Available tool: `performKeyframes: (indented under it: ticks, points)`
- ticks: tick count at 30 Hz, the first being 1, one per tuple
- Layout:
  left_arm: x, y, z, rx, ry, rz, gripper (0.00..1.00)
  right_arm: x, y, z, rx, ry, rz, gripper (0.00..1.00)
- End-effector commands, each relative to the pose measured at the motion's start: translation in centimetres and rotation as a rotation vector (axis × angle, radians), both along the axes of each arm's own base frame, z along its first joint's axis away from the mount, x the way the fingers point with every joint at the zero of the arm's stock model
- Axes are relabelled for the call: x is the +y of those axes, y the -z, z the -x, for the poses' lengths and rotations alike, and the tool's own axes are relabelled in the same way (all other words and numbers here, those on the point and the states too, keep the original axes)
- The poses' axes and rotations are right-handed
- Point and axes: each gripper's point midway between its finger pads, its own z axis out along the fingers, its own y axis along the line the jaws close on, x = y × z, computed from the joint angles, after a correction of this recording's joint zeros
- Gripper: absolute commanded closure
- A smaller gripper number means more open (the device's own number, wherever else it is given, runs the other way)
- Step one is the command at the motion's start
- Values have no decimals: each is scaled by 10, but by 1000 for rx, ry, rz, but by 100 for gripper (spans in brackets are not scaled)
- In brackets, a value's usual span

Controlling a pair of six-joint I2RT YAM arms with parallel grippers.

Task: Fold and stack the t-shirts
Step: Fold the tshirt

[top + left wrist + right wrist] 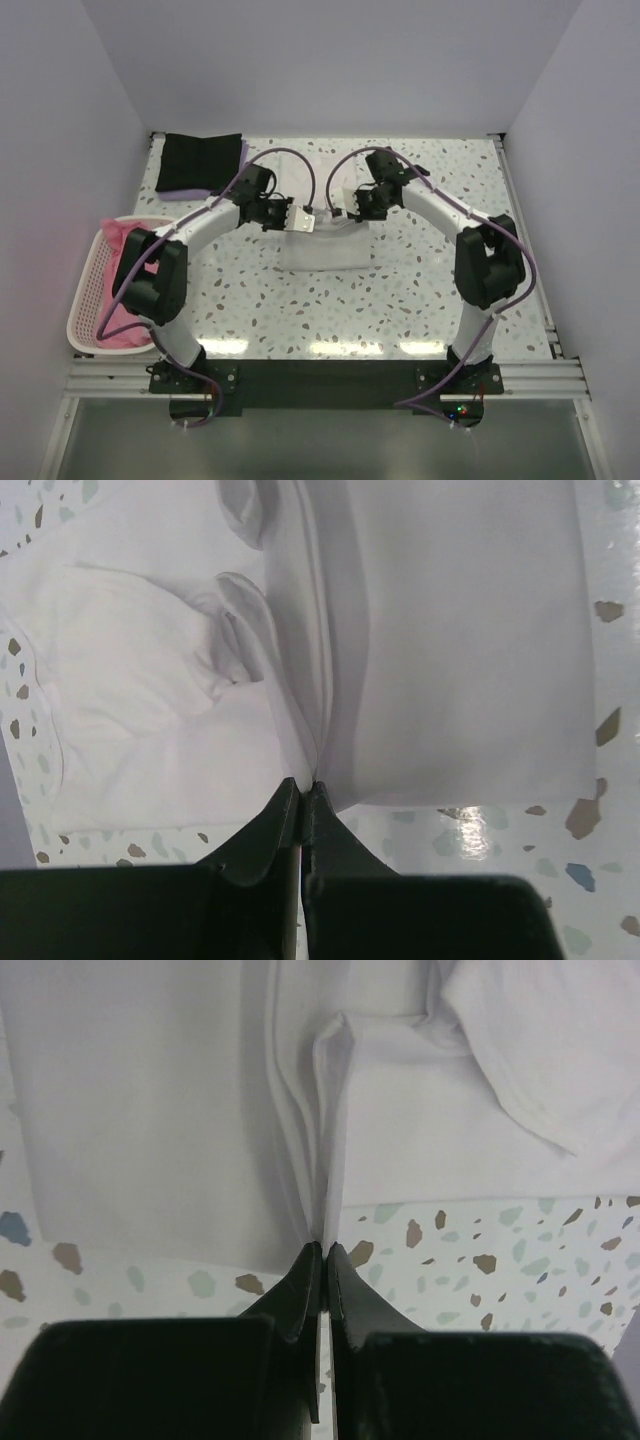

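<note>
My left gripper needs to go down and outward, put the raised fold on the white t-shirt's flat layer (pixel 232 762) and let go, because that layer is below and outward of it.
A white t-shirt (pixel 322 248) lies partly folded on the speckled table (pixel 420 290), in the middle. My left gripper (pixel 304 218) is shut on a pinched ridge of its cloth; in the left wrist view the black fingertips (pixel 318 798) meet at the fold of the white t-shirt (pixel 450 660). From the other side my right gripper (pixel 341 213) is shut on the same shirt, its jaws (pixel 325 1248) closed on a raised crease of the white t-shirt (pixel 140 1110). A folded black t-shirt (pixel 200 160) rests at the back left on a lavender one (pixel 188 191).
A pale pink lattice basket (pixel 85 300) stands on the table at its left edge with pink cloth (pixel 117 234) in it. White walls close in the back and both sides. A metal rail (pixel 320 375) runs along the near edge by the arm bases.
</note>
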Motion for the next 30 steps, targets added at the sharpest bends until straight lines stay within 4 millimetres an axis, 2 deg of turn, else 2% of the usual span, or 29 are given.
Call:
performKeyframes:
  ticks: [1, 2, 3, 4, 12, 19, 23, 24, 25, 26, 27, 28, 29, 30]
  points:
    - [3, -9, -38, -88, -6, 11, 100, 9, -6, -25, -36, -37, -30, 100]
    - [4, -6, -42, -86, -14, 8, 99, 12, -7, -31, -46, -39, -32, 100]
    - [5, 1, -46, -72, -19, 1, 99, 12, -4, -33, -44, -39, -30, 100]
    - [5, 0, -50, -76, -20, 2, 99, 13, 4, -35, -31, -42, -25, 100]
    - [17, 21, -62, -61, -43, -27, 99, 20, 22, -52, -34, -34, -25, 100]
    - [24, 23, -70, -71, -71, -19, 99, 23, 26, -60, -43, -30, -31, 100]
    - [25, 23, -76, -73, -95, -12, 94, 26, 23, -65, -63, -30, -45, 99]
    - [26, 22, -79, -73, -105, -8, 91, 28, 21, -66, -68, -29, -53, 85]
    - [26, 18, -83, -80, -124, 3, 84, 29, 17, -70, -86, -23, -64, 76]
    - [28, 17, -85, -63, -155, 18, 81, 30, 14, -72, -92, -1, -77, 68]
    - [31, 10, -91, -65, -181, 35, 78, 30, 11, -75, -103, 17, -83, 68]
    - [32, 4, -96, -61, -207, 60, 72, 30, 0, -81, -133, 39, -102, 67]
    - [35, -1, -98, -21, -274, 103, 70, 30, -7, -82, -129, 79, -121, 66]
    - [44, -14, -106, -18, -329, 145, 68, 27, -13, -85, -132, 114, -139, 61]
